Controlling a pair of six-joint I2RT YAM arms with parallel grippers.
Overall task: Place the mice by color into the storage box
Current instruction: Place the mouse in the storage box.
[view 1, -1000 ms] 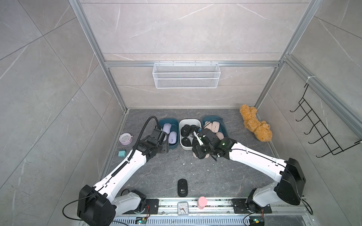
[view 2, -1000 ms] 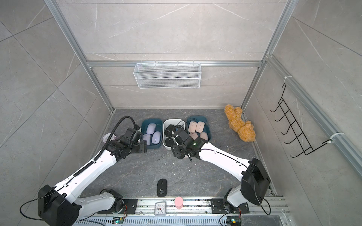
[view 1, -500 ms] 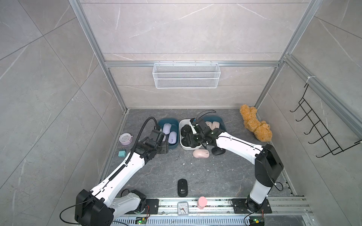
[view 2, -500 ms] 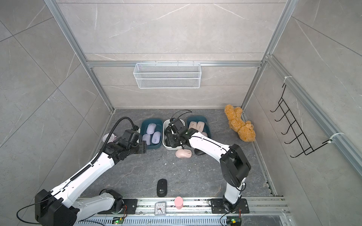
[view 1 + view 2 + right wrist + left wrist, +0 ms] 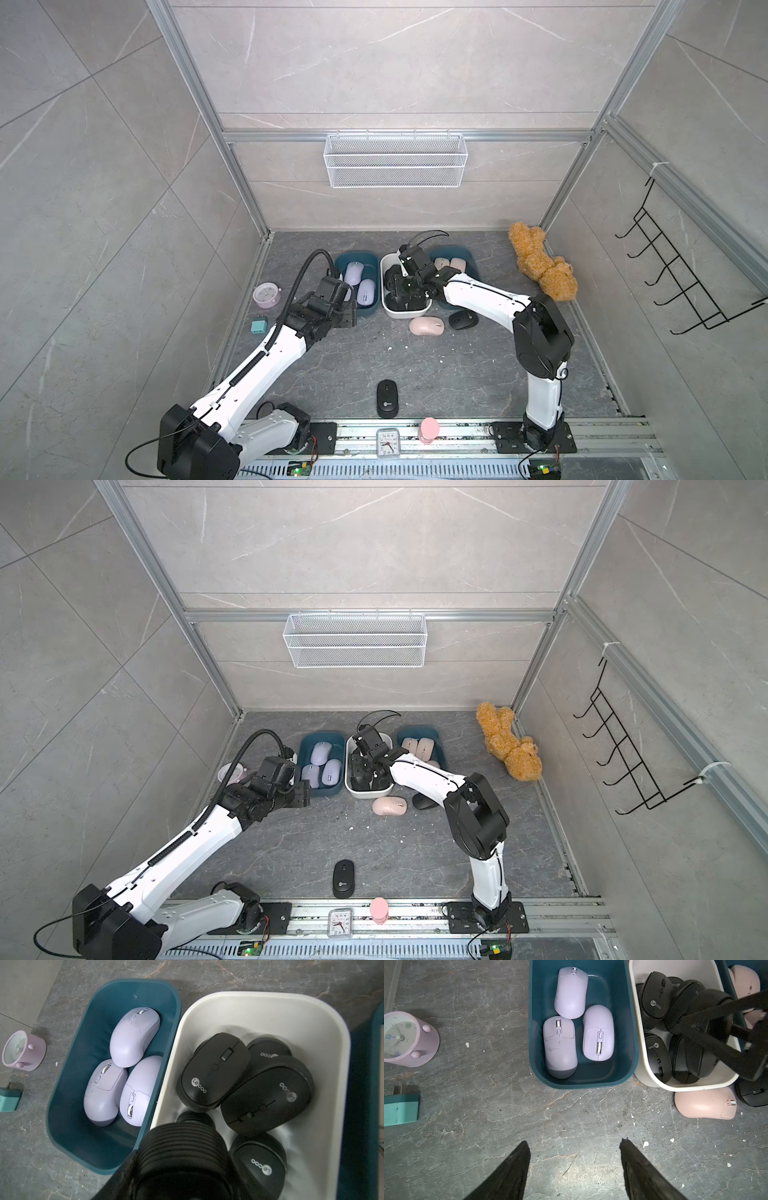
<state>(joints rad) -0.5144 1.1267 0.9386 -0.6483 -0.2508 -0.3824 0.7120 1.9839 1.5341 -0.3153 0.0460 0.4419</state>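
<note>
The right gripper moves down a little over the near half of the white bin [image 5: 405, 312] [image 5: 262, 1162] next and lets go of the held mouse. Other black mice already lie there.
My right gripper [image 5: 402, 286] is shut on a black mouse [image 5: 180, 1142] with ribbed sides, held low over the white bin [image 5: 405, 312], which holds several black mice [image 5: 214, 1070]. The teal bin [image 5: 583, 1082] to its left holds three lilac mice [image 5: 571, 993]. Pale pink mice [image 5: 451, 263] lie in the right teal bin [image 5: 467, 254]. On the floor lie a pink mouse [image 5: 427, 326], a black mouse [image 5: 462, 319] beside it and another black mouse [image 5: 387, 398] near the front. My left gripper [image 5: 574, 1142] hovers open and empty over bare floor before the lilac bin.
A pink alarm clock [image 5: 266, 294] and a teal block [image 5: 258, 326] sit by the left wall. A brown teddy bear [image 5: 540, 266] lies at the back right. A wire basket [image 5: 395, 160] hangs on the back wall, a hook rack [image 5: 681, 282] on the right wall.
My right gripper has carried the black mouse from the floor in front of the bins back over the white bin, uncovering the pink and black mice there. The left arm has barely moved.
</note>
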